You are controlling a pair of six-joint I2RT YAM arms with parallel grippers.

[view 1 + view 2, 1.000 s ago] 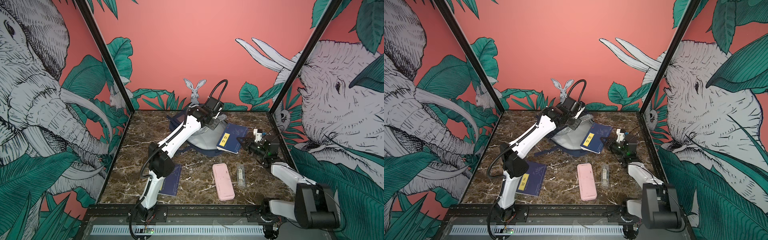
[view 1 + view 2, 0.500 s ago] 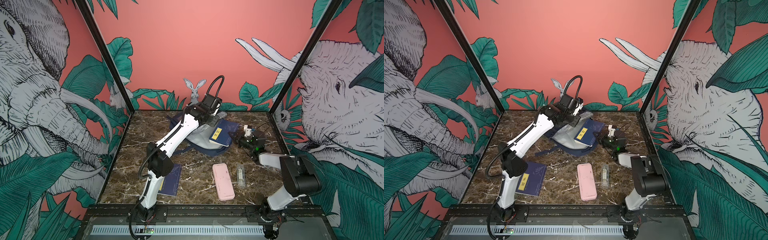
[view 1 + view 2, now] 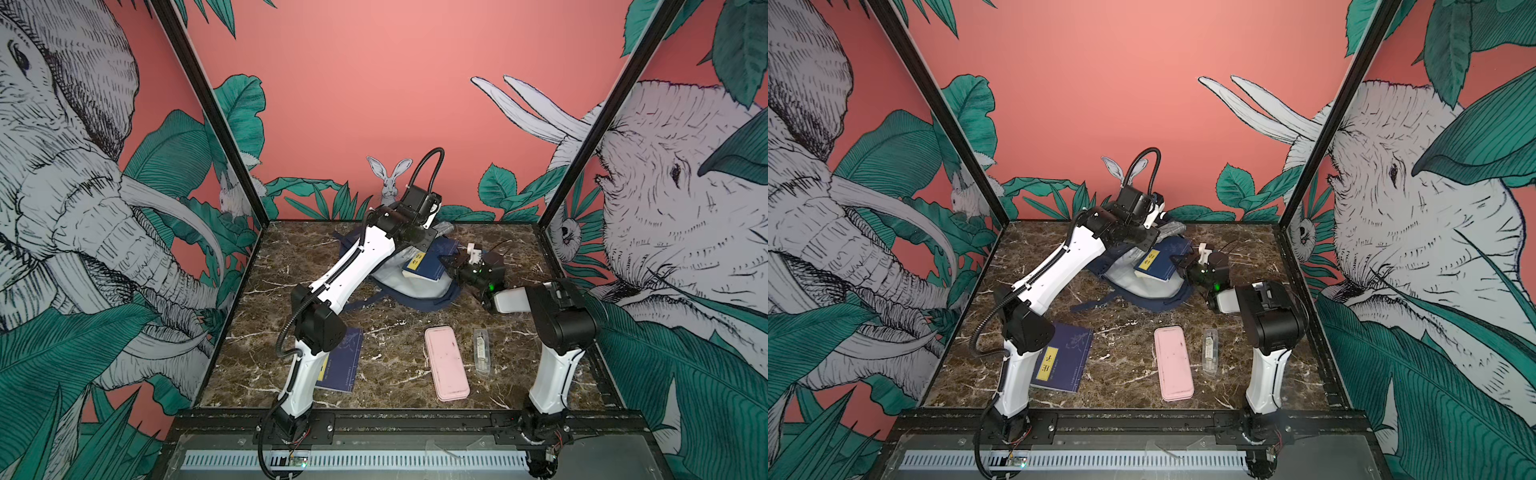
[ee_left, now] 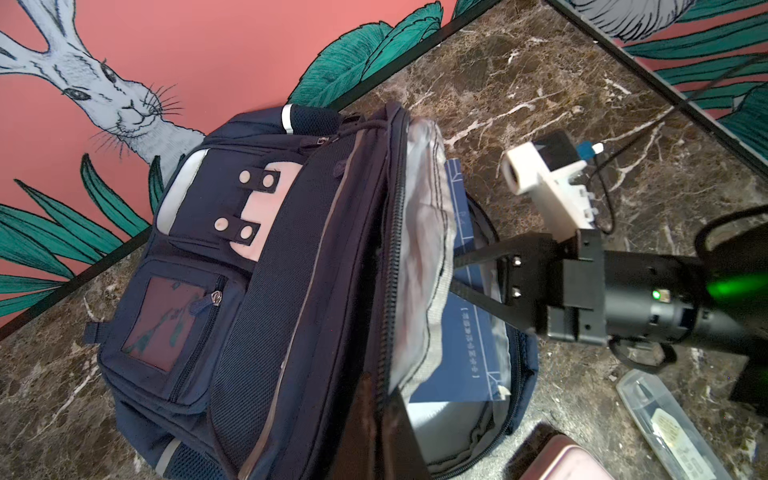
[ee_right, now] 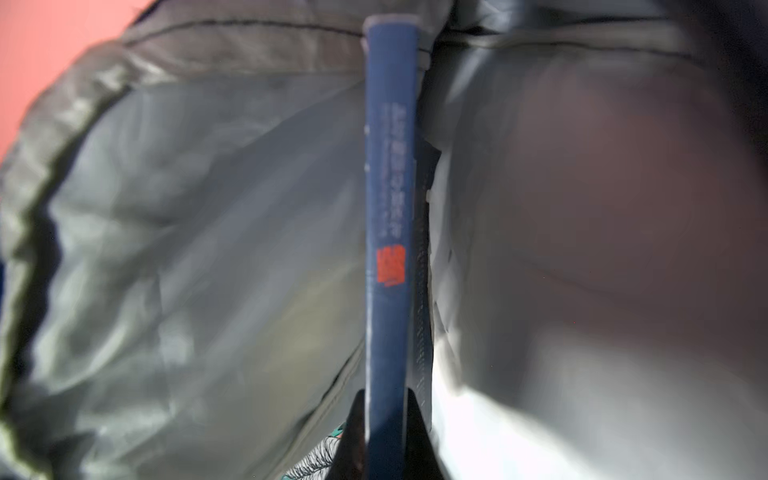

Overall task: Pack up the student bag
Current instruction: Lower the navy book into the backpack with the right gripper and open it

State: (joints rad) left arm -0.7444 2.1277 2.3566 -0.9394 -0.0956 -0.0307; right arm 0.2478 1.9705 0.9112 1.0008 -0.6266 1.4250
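My right gripper pushes the navy book deeper beneath the lifted flap, along the grey lining (image 3: 393, 273) (image 5: 308, 336), next and releases it, since it reaches only partway into the opening.
The student bag (image 3: 419, 301) (image 3: 1142, 297) (image 4: 249, 291) lies at the back middle of the table in both top views, navy with pale grey lining, its main opening gaping toward the right. My left gripper (image 3: 417, 245) (image 4: 382, 386) is shut on the zipper edge of the bag's upper flap and holds it lifted. My right gripper (image 3: 449, 264) (image 3: 1177, 262) (image 4: 455, 276) (image 5: 386, 399) is shut on a navy book with a yellow label (image 3: 428, 268) (image 3: 1160, 262) (image 4: 469, 357) (image 5: 388, 208). The book reaches partway into the opening, over the grey lining.
A second navy book with a yellow label (image 3: 343, 365) (image 3: 1063, 361) lies front left, partly behind the left arm. A pink pencil case (image 3: 446, 363) (image 3: 1173, 363) and a clear plastic case (image 3: 481, 351) (image 3: 1210, 351) lie front middle. Walls enclose the back and both sides.
My right gripper carried the book leftward from the table's right side into the bag's opening. The left gripper stayed shut on the flap and shifted slightly.
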